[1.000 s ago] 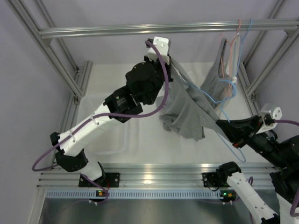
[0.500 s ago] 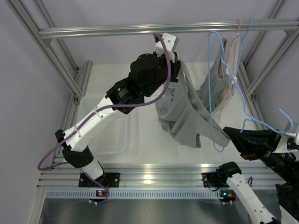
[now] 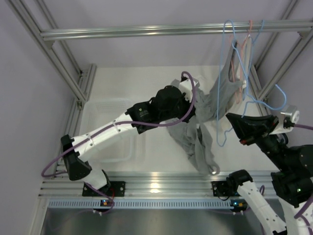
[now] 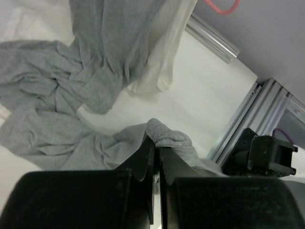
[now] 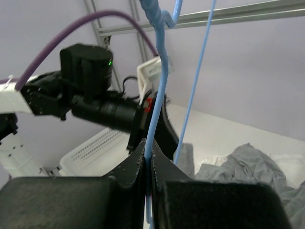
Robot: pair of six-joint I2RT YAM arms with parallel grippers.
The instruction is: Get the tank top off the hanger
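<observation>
The tank top hangs clear of the blue hanger [image 3: 218, 137], trailing onto the table, so next my left gripper will shift slightly toward the white tray and open.
The grey tank top [image 3: 198, 142] hangs from my left gripper [image 3: 194, 111] and trails down to the table. It seems clear of the blue wire hanger [image 3: 218, 137], though I cannot tell for certain. In the left wrist view my left gripper [image 4: 156, 143] is shut on a fold of the tank top [image 4: 71, 95]. My right gripper [image 3: 234, 122] is shut on the hanger and holds it upright, just right of the cloth. The right wrist view shows my right gripper [image 5: 148, 152] pinching the blue hanger [image 5: 159, 76], with the tank top [image 5: 248, 162] below.
Another grey garment [image 3: 222, 90] hangs from a pink hanger [image 3: 239, 83] on the back rail [image 3: 146, 30] at the right. A white perforated tray [image 3: 105, 132] lies on the left of the table. Aluminium frame posts [image 3: 78, 93] stand on both sides.
My left gripper has moved down and to the right, dragging the tank top low toward the table. My right gripper moved left with the hanger, which now stands taller, its top near the rail.
</observation>
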